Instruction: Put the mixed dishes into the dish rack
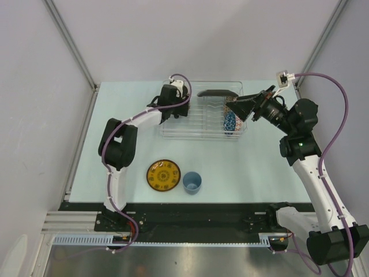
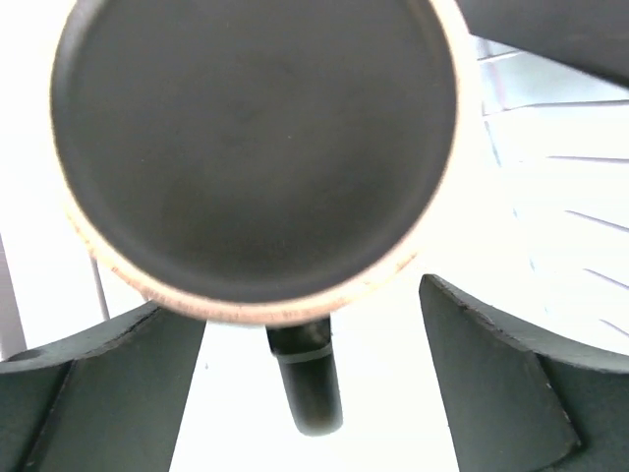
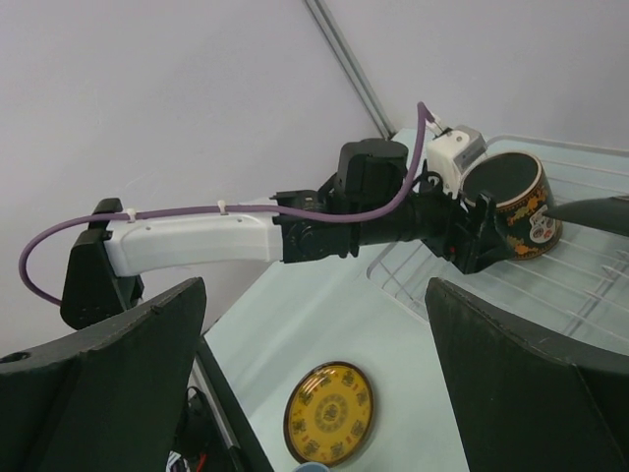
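I will next lower my right gripper back toward the saucer's edge by the cup (image 3: 336, 458), because that edge is below the gripper and to its left in the top view.
The dark mug (image 2: 256, 147) fills the left wrist view bottom-on, its handle (image 2: 307, 388) pointing down between the fingers. My left gripper (image 2: 293, 293) is open around the handle, over the left end of the clear dish rack (image 1: 199, 130). The right wrist view shows that mug (image 3: 513, 205) tilted in the rack at the left gripper's tips. A blue patterned bowl (image 1: 230, 122) stands on edge in the rack, with a black plate (image 1: 218, 93) at its rear. My right gripper (image 1: 239, 107) hovers open over the rack's right end, holding nothing. The yellow-brown saucer (image 1: 163, 175) and light blue cup (image 1: 192, 182) sit on the table.
Saucer (image 3: 329, 413) and cup lie side by side in front of the rack, near the arm bases. The left arm (image 3: 197, 241) stretches across the table's left half. Metal frame posts (image 1: 69, 43) rise at the table's back corners.
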Controlling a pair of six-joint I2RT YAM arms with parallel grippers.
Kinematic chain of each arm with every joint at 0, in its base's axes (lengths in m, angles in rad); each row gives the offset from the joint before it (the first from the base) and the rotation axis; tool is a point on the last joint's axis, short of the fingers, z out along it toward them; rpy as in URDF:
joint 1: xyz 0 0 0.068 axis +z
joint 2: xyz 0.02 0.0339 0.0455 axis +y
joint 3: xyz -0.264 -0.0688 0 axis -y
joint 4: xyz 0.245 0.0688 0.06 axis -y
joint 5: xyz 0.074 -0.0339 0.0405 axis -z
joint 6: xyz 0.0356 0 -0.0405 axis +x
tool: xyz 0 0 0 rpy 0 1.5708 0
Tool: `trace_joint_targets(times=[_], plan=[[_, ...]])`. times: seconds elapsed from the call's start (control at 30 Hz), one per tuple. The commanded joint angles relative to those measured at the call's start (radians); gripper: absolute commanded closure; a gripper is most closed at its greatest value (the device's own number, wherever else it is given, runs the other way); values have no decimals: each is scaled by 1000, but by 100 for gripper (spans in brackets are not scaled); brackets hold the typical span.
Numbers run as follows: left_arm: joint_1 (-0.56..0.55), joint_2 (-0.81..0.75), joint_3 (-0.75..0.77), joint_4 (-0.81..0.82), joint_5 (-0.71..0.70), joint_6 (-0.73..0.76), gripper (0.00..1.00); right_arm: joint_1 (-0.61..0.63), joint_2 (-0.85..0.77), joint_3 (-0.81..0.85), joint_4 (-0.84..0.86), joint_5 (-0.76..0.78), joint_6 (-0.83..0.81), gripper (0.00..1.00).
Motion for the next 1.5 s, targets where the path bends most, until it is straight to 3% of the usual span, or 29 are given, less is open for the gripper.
trace_joint_targets(times=[0.0,0.2,0.33,0.4,0.5,0.63,0.77,0.9,1.13,1.47], plan=[[4,-146,16,-44,15,-36,5,-5,-14,3,-34,11,-31,0],[6,-337,19,-189,103,-71,2,47,33,11,-188,77,-100,0],[9,-482,19,-306,162,-54,0,260,58,69,-395,404,-308,0],[27,-554,2,-364,235,-22,0,315,76,109,-452,482,-333,0],[71,-684,-56,-461,304,80,0,320,116,99,-448,396,-266,0],[197,-850,-247,-603,501,269,0,346,216,77,-430,315,-243,0],[233,-1001,-399,-737,519,519,0,420,308,69,-375,325,-258,0],[233,-1104,-556,-743,503,668,1,463,403,54,-322,304,-243,0],[233,-1076,-722,-693,503,791,2,494,514,2,-250,264,-211,1],[156,-1057,-849,-676,470,930,1,527,655,-33,-163,215,-148,15]])
